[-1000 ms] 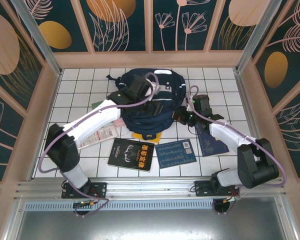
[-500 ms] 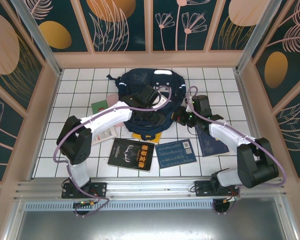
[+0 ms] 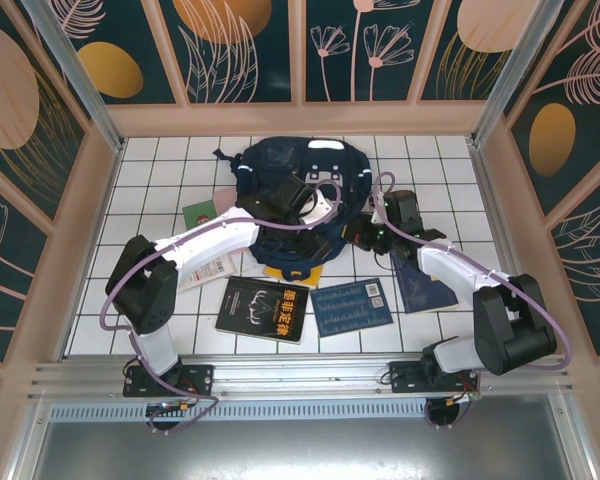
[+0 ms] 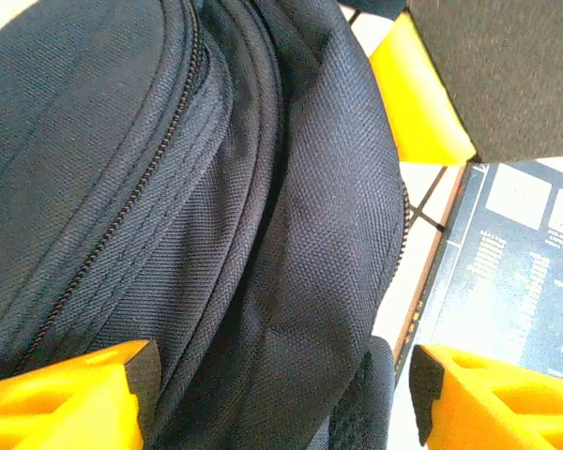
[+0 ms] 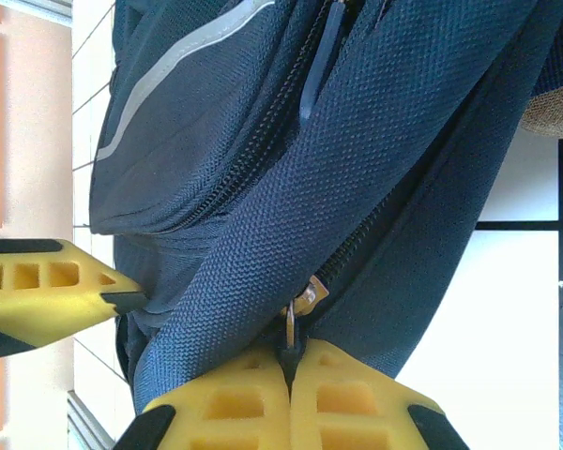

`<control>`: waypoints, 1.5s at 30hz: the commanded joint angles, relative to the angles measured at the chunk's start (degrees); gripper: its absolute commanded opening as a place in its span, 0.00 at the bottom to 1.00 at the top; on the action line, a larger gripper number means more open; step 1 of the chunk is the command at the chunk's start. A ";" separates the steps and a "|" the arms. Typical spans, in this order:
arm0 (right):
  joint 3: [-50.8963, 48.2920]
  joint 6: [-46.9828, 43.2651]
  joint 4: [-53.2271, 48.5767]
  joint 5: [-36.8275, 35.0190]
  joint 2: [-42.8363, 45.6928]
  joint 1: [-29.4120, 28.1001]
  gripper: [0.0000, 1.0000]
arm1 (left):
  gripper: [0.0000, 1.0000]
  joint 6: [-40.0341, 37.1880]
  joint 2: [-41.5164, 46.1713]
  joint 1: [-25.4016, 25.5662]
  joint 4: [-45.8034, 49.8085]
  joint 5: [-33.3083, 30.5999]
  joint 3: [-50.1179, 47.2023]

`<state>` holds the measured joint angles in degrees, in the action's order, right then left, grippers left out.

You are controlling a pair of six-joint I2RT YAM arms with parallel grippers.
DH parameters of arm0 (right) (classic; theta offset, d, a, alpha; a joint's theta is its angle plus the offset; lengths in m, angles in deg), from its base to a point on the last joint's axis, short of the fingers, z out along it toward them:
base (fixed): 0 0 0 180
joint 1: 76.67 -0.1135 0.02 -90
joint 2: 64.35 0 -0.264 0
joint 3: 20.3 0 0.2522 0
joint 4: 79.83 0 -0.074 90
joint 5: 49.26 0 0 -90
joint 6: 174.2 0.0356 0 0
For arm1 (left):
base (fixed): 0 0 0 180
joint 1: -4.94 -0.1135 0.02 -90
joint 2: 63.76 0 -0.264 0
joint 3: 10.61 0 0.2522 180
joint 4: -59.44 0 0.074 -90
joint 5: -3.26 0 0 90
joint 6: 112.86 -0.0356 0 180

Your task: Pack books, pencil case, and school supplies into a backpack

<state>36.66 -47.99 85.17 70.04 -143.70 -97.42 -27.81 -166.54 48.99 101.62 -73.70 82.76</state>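
The robot's right gripper should next slide the pull outward along the teeth and let it go, because the zipper track goes on outward of the gripper along the side of the backpack.
The navy backpack lies at the back middle of the table. My left gripper hovers over its near side, open, with folds of backpack fabric between the spread fingers. My right gripper sits at the bag's right side, shut on the metal zipper pull. An orange-yellow book pokes out from under the bag. In front lie a black book, a blue book and a darker blue one. A green book and the whitish packet lie left.
The white tiled table is boxed in by wooden side walls and a back wall. The left arm's forearm crosses above the packet. Bare tiles lie at the back left and far right.
The left arm has swung rightward, its gripper sliding from the bag's top left down over its near side. The right gripper stays on the zipper pull.
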 commanded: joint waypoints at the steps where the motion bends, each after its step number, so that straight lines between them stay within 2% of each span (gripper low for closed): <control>1: 0.22 0.22 4.52 2.49 0.33 -0.61 0.00 | 0.72 -0.81 1.02 0.24 -1.07 -0.87 -0.80; 3: 0.13 0.27 4.82 2.61 0.34 -0.72 0.00 | 0.69 -0.46 -0.18 0.23 -1.38 -6.09 0.34; 5: 0.04 0.11 4.60 2.43 0.43 -0.69 0.00 | 0.60 -0.07 -1.04 0.24 -1.96 -10.33 1.60; 7: -0.05 -0.21 4.36 1.98 0.45 -0.75 0.00 | 0.39 0.16 -1.25 0.20 -3.07 -12.73 2.32; 10: -0.13 -0.78 3.58 0.20 0.43 -0.68 0.00 | 0.00 -0.11 -2.03 0.22 -2.84 -15.95 3.82; 15: 0.04 -1.04 1.30 -5.81 0.86 0.71 0.00 | 0.00 -0.62 0.36 0.22 -2.92 -21.52 3.65; 19: 1.08 -1.90 -0.15 -9.96 0.08 2.50 0.00 | 0.00 -0.67 2.99 0.21 -3.49 -21.83 2.58; 24: 5.23 -4.08 -1.53 -10.95 -3.43 3.76 0.00 | 0.00 -0.70 3.53 0.24 -2.89 -21.63 1.66; 29: 10.00 -7.30 -4.90 -14.81 -6.05 4.31 0.00 | 0.00 -1.12 4.25 0.22 -3.29 -24.76 1.19; 35: 13.27 -8.61 -5.89 -14.09 -9.23 6.09 0.00 | 0.00 -1.50 6.87 0.22 -2.04 -25.78 3.58; 45: 18.24 -6.61 -4.16 -10.73 -16.67 8.22 0.00 | 0.00 -0.77 6.37 0.19 -0.74 -24.38 5.72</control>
<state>52.42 -55.36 79.93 60.66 -158.94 -90.95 -28.70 -162.59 49.95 98.80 -95.40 86.19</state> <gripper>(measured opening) 0.051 0.064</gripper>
